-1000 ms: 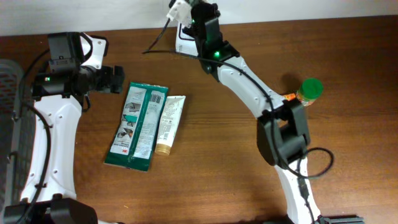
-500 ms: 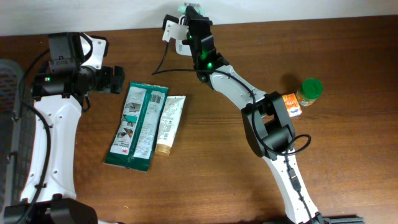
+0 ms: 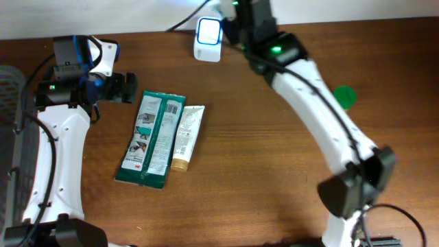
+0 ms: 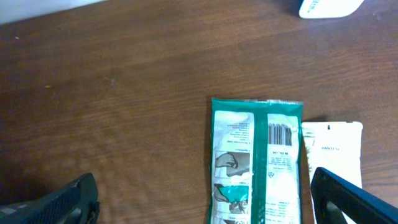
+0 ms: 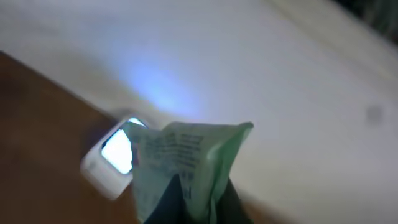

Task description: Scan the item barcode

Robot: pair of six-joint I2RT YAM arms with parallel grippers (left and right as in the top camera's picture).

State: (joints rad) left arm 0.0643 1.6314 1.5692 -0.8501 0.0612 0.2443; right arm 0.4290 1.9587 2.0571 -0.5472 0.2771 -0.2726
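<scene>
My right gripper needs to swing right in the overhead view and down to the tabletop by the green-lidded jar, releasing the pouch [image 5: 180, 158] clear of the scanner.
My right gripper [image 5: 196, 202] is shut on a pale green printed pouch [image 5: 180, 158], which sticks up in front of the wrist camera. Just beyond the pouch sits the white scanner [image 5: 112, 158] with its window lit. From overhead the scanner [image 3: 207, 33] lies at the table's far edge, with the right gripper [image 3: 236, 10] right beside it. The pouch itself is hard to make out there. My left gripper [image 4: 205, 202] is open and empty, hovering over a dark green packet [image 4: 256, 162] whose barcode faces up.
A white Pantene tube [image 3: 186, 137] lies against the dark green packet [image 3: 152, 139] at centre left. A green-lidded jar [image 3: 345, 96] stands at the right, partly behind the right arm. A grey basket [image 3: 10, 123] sits at the left edge.
The right arm has swung to the right along the far edge with the pouch, uncovering the scanner, whose window now glows. The left arm has not moved.
</scene>
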